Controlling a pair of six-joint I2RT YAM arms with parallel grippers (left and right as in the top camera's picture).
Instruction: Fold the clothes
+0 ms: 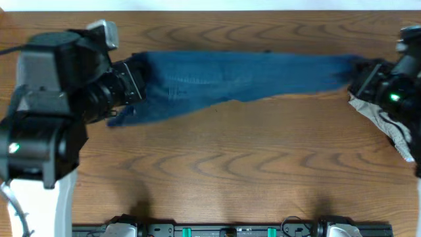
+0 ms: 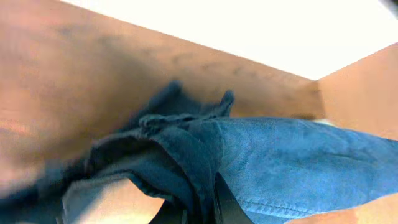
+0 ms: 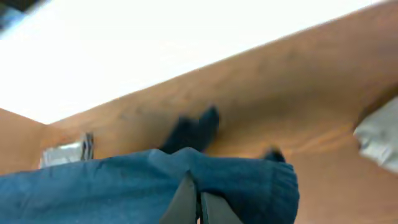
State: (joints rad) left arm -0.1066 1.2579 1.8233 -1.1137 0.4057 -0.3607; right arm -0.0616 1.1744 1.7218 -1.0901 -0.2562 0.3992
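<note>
My right gripper swings outward toward the table's far edge next, still pinching the cloth end, since the clothes (image 1: pixel 243 76) still hang stretched above the bare tabletop.
The dark navy-blue clothes (image 1: pixel 243 76) are stretched in a long band across the far half of the table, held at both ends. My left gripper (image 1: pixel 135 82) is shut on the left end, where the cloth bunches and hangs; the wrist view shows the folds (image 2: pixel 186 155) pinched between its fingers (image 2: pixel 208 208). My right gripper (image 1: pixel 358 76) is shut on the right end; its wrist view shows the fingers (image 3: pixel 198 208) closed on the cloth edge (image 3: pixel 124 186).
A pale grey-beige garment (image 1: pixel 388 125) lies at the right edge under the right arm; it also shows in the right wrist view (image 3: pixel 379 140). A wooden table (image 1: pixel 230 171) lies below. A rail (image 1: pixel 230 230) runs along the front edge.
</note>
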